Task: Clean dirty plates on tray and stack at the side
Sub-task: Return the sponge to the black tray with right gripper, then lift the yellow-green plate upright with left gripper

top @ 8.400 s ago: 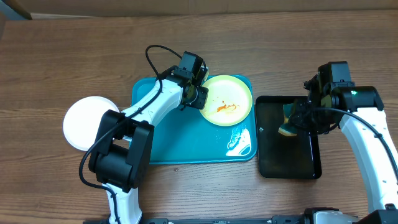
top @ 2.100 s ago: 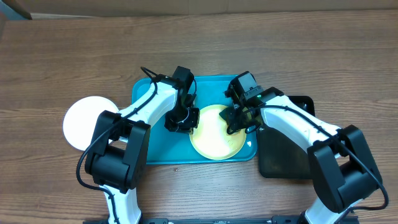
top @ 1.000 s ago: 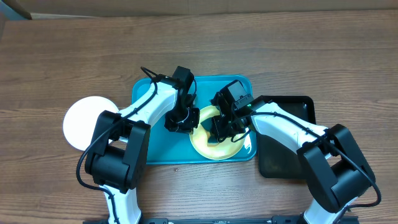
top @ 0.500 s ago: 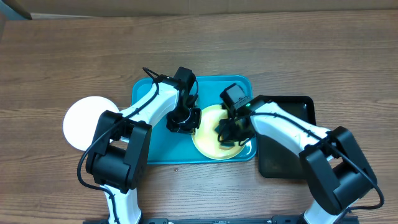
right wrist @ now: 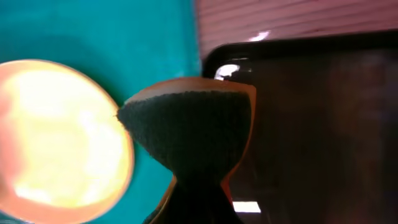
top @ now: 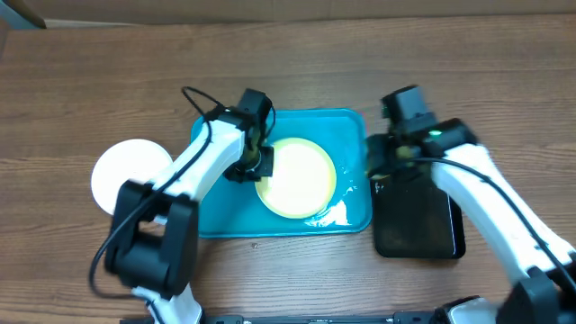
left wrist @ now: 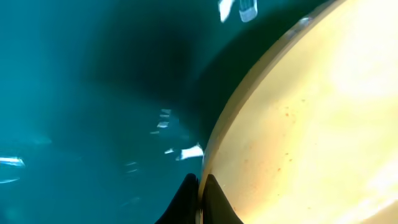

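The left gripper needs to go up, carry the plate across, lower it and let go of it on the white plate [top: 124,175], because that is to the gripper's left in the overhead view.
A pale yellow-green plate [top: 295,178] lies on the turquoise tray [top: 216,216], with no smears showing. My left gripper [top: 258,166] is shut on its left rim; the left wrist view shows the fingers [left wrist: 200,198] pinching the plate's [left wrist: 311,137] edge over the tray [left wrist: 81,106]. My right gripper [top: 393,160] is shut on a sponge with a dark scouring face [right wrist: 189,134], held over the gap between the tray [right wrist: 155,37] and the black tray [right wrist: 311,124]. The plate shows at the left of the right wrist view [right wrist: 56,143]. A white plate [top: 124,175] lies on the table left of the tray.
The black tray [top: 418,225] sits right of the turquoise tray. Wet glints lie on the turquoise tray's front right corner [top: 340,212]. Bare wooden table lies behind and in front.
My right gripper has lifted off the plate with the sponge and moved right to the black tray's edge. The plate has shifted left on the tray with my left gripper, and its smears are gone.
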You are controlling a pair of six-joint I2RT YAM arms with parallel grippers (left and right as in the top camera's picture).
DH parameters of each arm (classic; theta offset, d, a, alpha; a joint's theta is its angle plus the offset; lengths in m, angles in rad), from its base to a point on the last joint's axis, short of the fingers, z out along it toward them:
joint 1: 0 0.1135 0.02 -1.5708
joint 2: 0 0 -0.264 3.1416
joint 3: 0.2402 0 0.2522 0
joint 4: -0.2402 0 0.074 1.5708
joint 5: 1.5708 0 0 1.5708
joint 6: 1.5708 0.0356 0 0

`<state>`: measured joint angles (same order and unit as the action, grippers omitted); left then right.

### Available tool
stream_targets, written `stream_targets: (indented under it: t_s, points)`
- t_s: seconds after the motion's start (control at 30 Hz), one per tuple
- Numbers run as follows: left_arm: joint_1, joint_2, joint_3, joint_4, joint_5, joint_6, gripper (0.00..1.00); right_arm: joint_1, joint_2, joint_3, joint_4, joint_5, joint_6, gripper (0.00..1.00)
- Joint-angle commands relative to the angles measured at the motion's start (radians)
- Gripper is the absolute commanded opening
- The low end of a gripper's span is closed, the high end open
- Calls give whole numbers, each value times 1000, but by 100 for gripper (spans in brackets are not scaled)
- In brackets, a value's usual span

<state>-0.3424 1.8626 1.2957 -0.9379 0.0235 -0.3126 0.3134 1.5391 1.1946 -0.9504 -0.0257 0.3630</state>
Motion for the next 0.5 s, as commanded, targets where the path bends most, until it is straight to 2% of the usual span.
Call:
stream_targets:
  t_s: [0.0, 0.1, 0.3, 0.47]
  points:
    - [1, -130, -2, 5, -220, -25, 4, -105, -15, 15, -46, 25, 11, 6]
    - [1, -185, -2, 8, -292, -25, 4, -179, -11, -1, -81, 25, 11, 10]
    - [-6, -257, -2, 27, -435, -24, 4, -261, 6, -63, -101, 25, -4, 11]
    - [-63, -283, -2, 32, -654, -29, 4, -264, 12, -146, -48, 24, -3, 10]
